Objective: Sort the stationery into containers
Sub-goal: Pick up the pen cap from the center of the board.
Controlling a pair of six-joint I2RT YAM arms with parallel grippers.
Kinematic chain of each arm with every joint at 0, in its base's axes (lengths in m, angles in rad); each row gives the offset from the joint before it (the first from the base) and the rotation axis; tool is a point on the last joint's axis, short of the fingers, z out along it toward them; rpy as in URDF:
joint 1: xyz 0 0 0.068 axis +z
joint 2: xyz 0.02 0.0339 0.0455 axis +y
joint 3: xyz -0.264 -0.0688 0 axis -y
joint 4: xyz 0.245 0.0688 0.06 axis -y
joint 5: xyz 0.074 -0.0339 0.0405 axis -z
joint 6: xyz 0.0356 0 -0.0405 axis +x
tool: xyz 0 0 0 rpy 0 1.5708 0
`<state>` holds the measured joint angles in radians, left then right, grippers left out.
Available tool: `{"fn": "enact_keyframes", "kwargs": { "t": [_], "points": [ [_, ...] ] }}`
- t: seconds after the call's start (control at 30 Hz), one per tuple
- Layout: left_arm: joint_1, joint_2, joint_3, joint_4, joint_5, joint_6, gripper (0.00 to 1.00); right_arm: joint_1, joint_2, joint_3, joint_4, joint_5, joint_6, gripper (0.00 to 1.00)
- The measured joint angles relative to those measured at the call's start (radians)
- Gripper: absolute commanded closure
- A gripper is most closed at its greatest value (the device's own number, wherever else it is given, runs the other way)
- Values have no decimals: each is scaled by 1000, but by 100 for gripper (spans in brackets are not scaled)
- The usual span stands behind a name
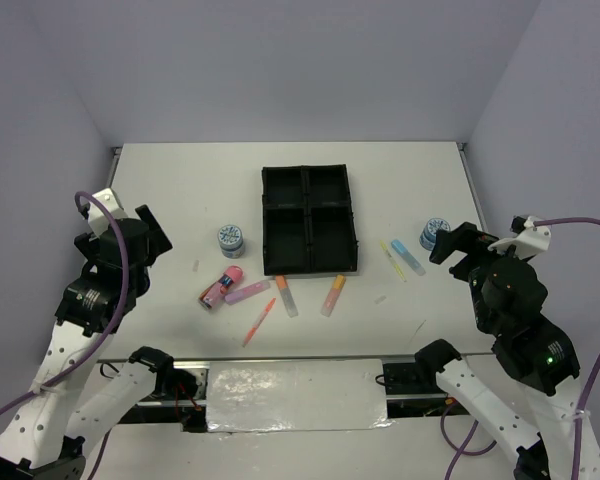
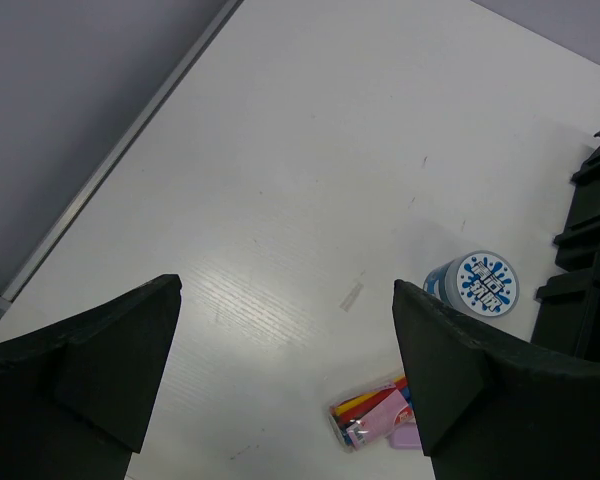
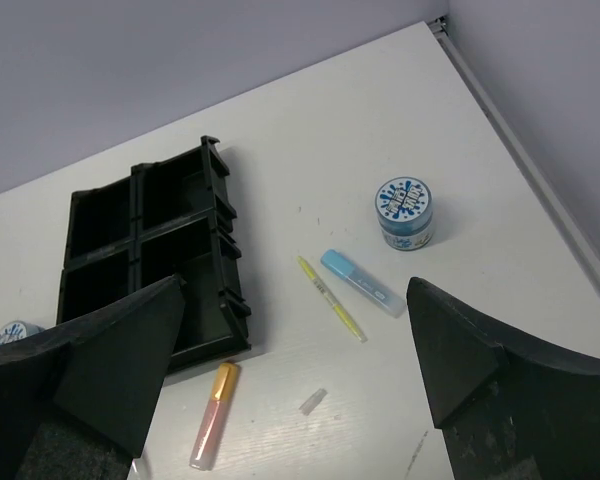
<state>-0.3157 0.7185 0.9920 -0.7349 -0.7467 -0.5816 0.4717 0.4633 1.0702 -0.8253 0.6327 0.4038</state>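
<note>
The left gripper lowers to the right in the top view onto the clear pen cap next, since bare tabletop around it leaves room for both open fingers.
The black four-compartment tray [image 1: 262,222] sits mid-table with all compartments empty. To its left lie a blue-white tub [image 1: 231,240], a pink tube [image 1: 220,286], a purple marker [image 1: 247,291] and a thin orange pen [image 1: 259,321], and in front of it two orange-capped markers [image 1: 286,296] [image 1: 333,296]. To its right lie a yellow pen [image 1: 392,260], a blue marker [image 1: 408,257] and a second tub [image 1: 435,233]. My left gripper [image 1: 148,237] [image 2: 286,300] is open and empty above the table, left of the tube [image 2: 375,415]. My right gripper [image 1: 458,243] [image 3: 296,284] is open and empty, high above the blue marker [image 3: 360,283] and yellow pen [image 3: 331,298].
A small clear cap [image 3: 313,401] lies near the front right of the tray [image 3: 220,250]; another clear scrap [image 2: 351,296] lies left of the tub [image 2: 485,283]. White walls close in the table at the back and both sides.
</note>
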Motion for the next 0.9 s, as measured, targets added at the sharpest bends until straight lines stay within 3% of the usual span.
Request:
{"fn": "enact_keyframes", "kwargs": {
  "t": [0.63, 0.73, 0.9],
  "points": [
    [0, 26, 0, 2, 9, -11, 1, 0, -21, -42, 16, -9, 0, 0],
    [0, 108, 0, 2, 37, -47, 1, 0, -3, -52, 25, -49, -4, 0],
    [1, 374, -8, 56, 193, -82, 1, 0, 27, -104, 79, -148, -8, 0]
  ]
}}
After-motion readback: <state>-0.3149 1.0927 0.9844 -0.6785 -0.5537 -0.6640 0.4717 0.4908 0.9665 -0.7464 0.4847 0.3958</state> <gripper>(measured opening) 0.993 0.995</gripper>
